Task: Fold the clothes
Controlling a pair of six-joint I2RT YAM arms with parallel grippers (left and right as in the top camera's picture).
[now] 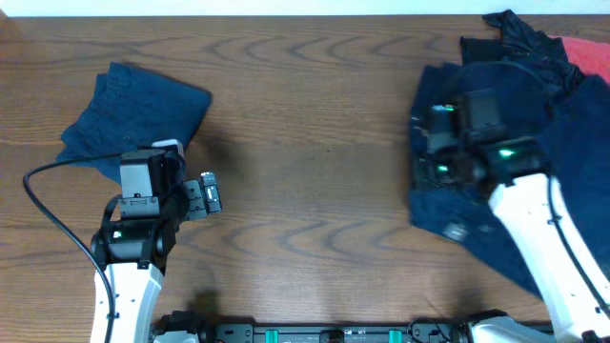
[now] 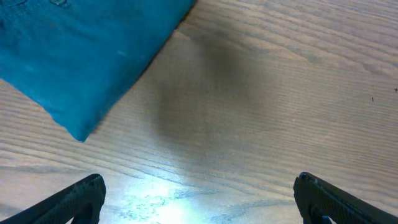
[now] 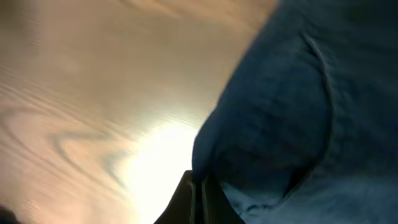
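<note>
The pair is still crumpled, so my right gripper will next pull the held fold to the left in the overhead view, over the bare wood (image 1: 362,179) (image 3: 99,140), then open.
A folded pair of dark navy shorts (image 1: 133,110) lies at the far left of the table; it also shows in the left wrist view (image 2: 81,56). My left gripper (image 1: 198,194) (image 2: 199,199) is open and empty over bare wood, just right of that pair. A second navy pair (image 1: 448,205) lies crumpled at the right. My right gripper (image 1: 431,143) (image 3: 200,190) is over its left edge, shut on a fold of the shorts (image 3: 280,106).
A red cloth (image 1: 583,50) and more dark cloth (image 1: 515,33) lie at the far right corner, partly under the navy pile. Brown wooden table (image 1: 315,124) runs between the two pairs. A black cable (image 1: 43,205) loops beside the left arm.
</note>
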